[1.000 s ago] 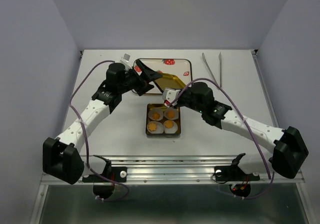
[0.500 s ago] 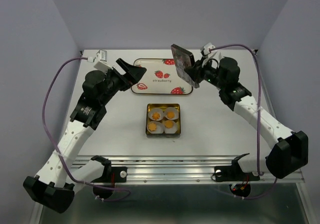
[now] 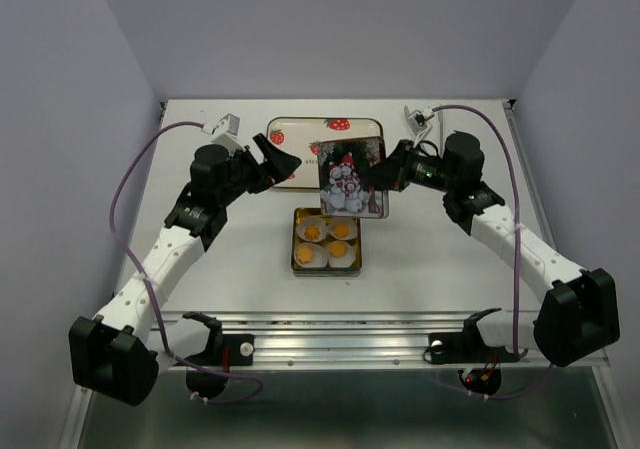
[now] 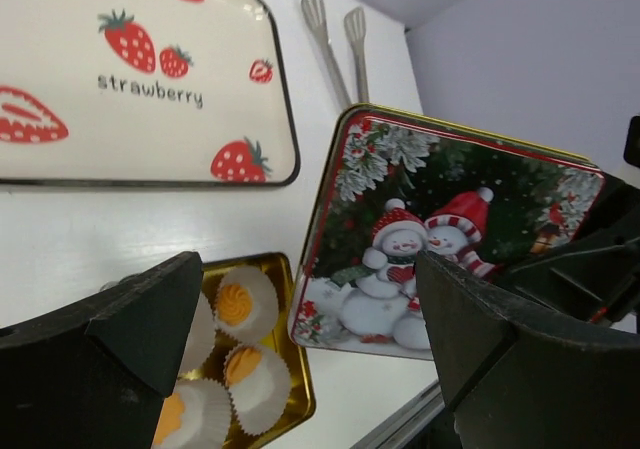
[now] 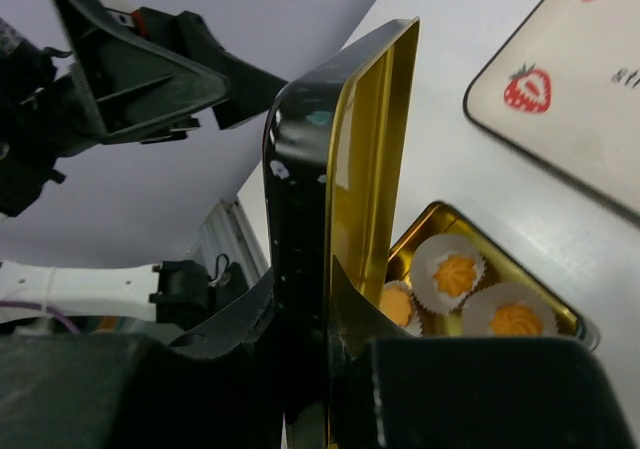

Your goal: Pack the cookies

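Note:
The lid goes back and down onto the tin's open top [image 3: 327, 243] [image 5: 480, 287] next, and my right gripper releases it, because the cookies inside still lie uncovered.
Four small orange-yellow cookies [image 3: 313, 232] sit in white paper cups inside the open square gold tin [image 3: 358, 241] at the table's middle. They also show in the left wrist view [image 4: 234, 304] and the right wrist view [image 5: 455, 271]. My right gripper [image 3: 385, 177] is shut on the tin's lid [image 3: 350, 181], which bears a snowman picture. It holds the lid tilted in the air just behind the tin. The lid's gold inside shows in the right wrist view [image 5: 375, 149]. My left gripper [image 3: 283, 162] is open and empty, left of the lid, above the tray's left part.
A cream tray with printed strawberries [image 3: 300, 129] lies behind the tin, partly hidden by the lid. Metal tongs [image 4: 330, 39] lie beyond the tray at the back right. The table's front rail runs below the tin.
My right gripper has swung the lid from the back right down and left to just behind the tin, picture side now up. My left gripper has shifted slightly right and nearer.

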